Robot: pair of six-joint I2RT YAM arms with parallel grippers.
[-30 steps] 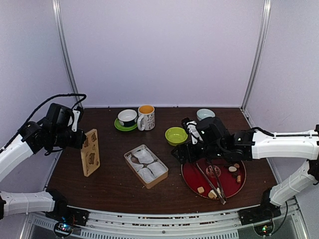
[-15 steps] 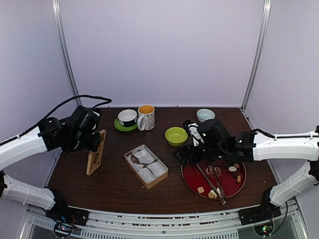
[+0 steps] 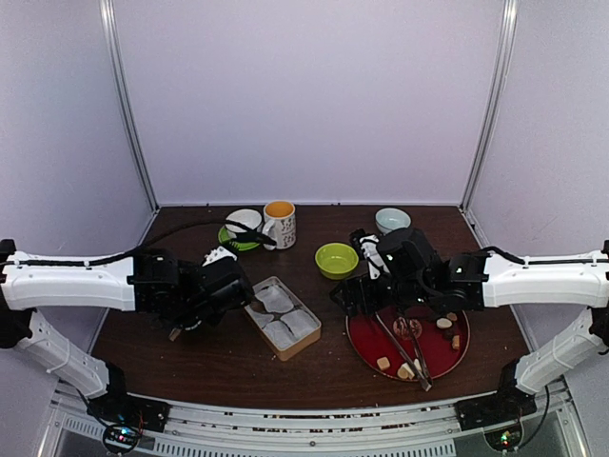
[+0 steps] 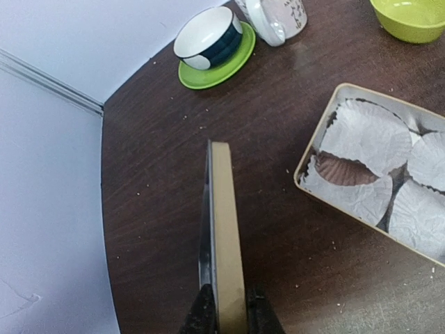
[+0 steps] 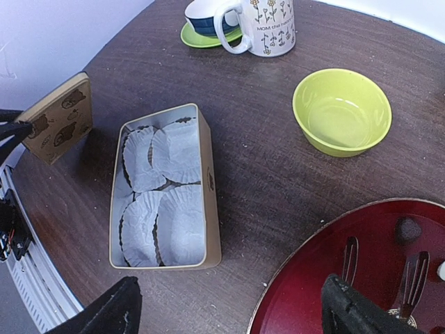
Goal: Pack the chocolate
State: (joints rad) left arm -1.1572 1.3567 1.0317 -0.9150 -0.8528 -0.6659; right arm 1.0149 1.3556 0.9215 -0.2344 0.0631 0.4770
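Observation:
The bare tabletop beside the box is below my left gripper, so I should lower the gripper and draw it back, tilt the lid flat and release it there.
Several small white, tan and dark chocolate pieces (image 3: 444, 324) lie on a red plate (image 3: 366, 333), with metal tongs (image 3: 404, 347) across it. A tan box (image 3: 279, 316) lined with white paper cups (image 5: 174, 149) sits mid-table. My left gripper (image 4: 228, 313) is shut on the box's tan lid (image 4: 226, 229), held on edge just left of the box (image 4: 306, 174). From the right wrist the lid (image 5: 59, 118) shows its printed face. My right gripper (image 5: 229, 309) hangs open over the gap between box and plate (image 5: 361, 278), holding nothing.
A green bowl (image 3: 336, 259) stands behind the plate and a pale blue bowl (image 3: 391, 219) farther back. A flowered mug (image 3: 280, 224) and a blue-and-white cup on a green saucer (image 3: 244, 226) stand at the back centre.
My left arm has swung from the table's left side toward the box, carrying the lid and turning it on edge. The right arm has stayed put.

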